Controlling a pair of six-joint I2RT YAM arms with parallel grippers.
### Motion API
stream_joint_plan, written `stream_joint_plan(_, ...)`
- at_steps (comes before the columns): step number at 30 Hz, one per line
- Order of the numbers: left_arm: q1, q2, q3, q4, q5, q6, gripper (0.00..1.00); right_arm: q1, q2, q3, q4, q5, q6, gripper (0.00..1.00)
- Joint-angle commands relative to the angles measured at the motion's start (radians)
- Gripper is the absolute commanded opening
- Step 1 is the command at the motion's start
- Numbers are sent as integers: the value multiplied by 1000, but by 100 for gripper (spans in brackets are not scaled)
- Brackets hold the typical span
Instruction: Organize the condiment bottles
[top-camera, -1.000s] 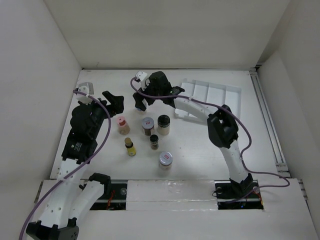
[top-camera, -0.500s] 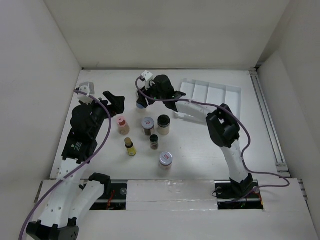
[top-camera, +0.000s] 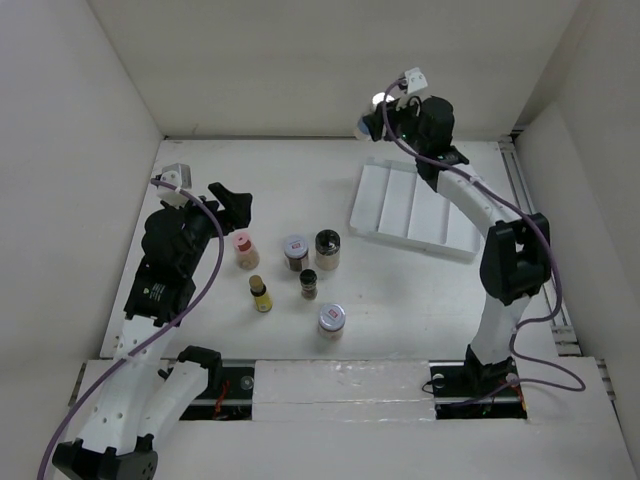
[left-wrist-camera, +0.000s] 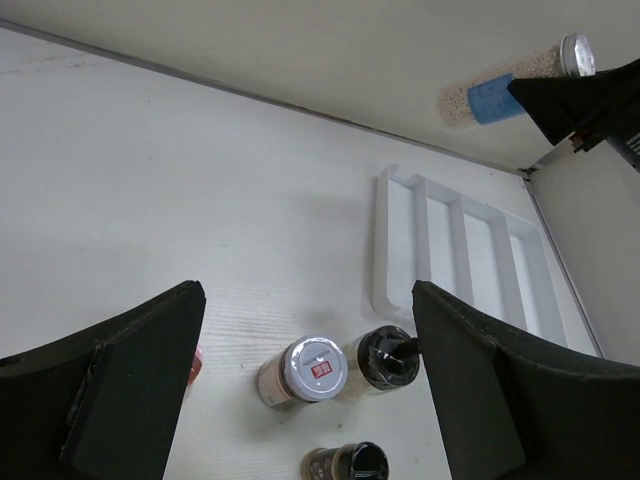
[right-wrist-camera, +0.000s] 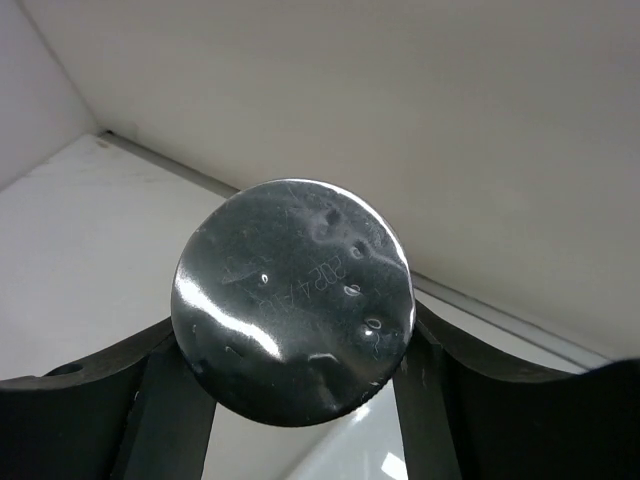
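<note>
The tray's slots are empty, so next I need to lower my right gripper to the far end of the tray slot nearest the jars and let go of the bottle.
My right gripper (top-camera: 385, 110) is raised high by the back wall, beyond the tray's far edge, shut on a beige-filled bottle (top-camera: 372, 112) with a blue label (left-wrist-camera: 510, 85). Its silver lid (right-wrist-camera: 292, 300) fills the right wrist view between the dark fingers (right-wrist-camera: 440, 400). Several condiment bottles stand mid-table: a pink-lidded one (top-camera: 241, 250), a red-and-white-lidded jar (top-camera: 295, 249) (left-wrist-camera: 315, 368), a dark-lidded jar (top-camera: 327, 248) (left-wrist-camera: 388, 358), a small dark jar (top-camera: 309, 283), a yellow bottle (top-camera: 260, 293) and a silver-lidded jar (top-camera: 331, 320). My left gripper (top-camera: 232, 203) (left-wrist-camera: 308, 330) hovers open behind the pink-lidded bottle, holding nothing.
A white ridged tray (top-camera: 415, 205) (left-wrist-camera: 470, 250) lies at the back right with its slots showing no bottles. White walls close in the table at the back and both sides. A rail (top-camera: 535, 240) runs along the right edge.
My right gripper shut on the blue-labelled bottle behind the group, then lifted it up and to the right, to the back wall above the tray. The left arm stayed put.
</note>
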Motion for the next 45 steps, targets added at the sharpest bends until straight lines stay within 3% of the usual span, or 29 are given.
stream_joint_plan(1,4,-11,-4,59,22,3,81,-24,36,-12,43,-20,21,39)
stream_joint_plan(12,13,-2,-4,59,22,3,79,-95,125,7,-29,-42,21,38)
stream_joint_plan(21,13,7,-4,59,31,3,79,-104,152,-25,-29,39,-10,38)
stream_joint_plan(27,13,7,-4,59,31,3,79,-104,234,63,-74,75,-30,38)
stream_joint_plan(30,13,7,-4,59,31,3,79,-104,252,94,-112,96,-48,45)
stream_joint_plan(31,13,7,-4,59,31,3,79,-95,261,94,-112,111,-57,56)
stream_joint_plan(36,13,7,-4,59,31,3,79,-75,185,61,-112,112,-57,88)
stream_joint_plan(39,13,17,-4,59,31,3,79,-62,111,19,-112,139,-80,96)
stream_joint_plan(45,13,17,-4,49,10,-6,79,46,-120,-158,-112,141,-89,97)
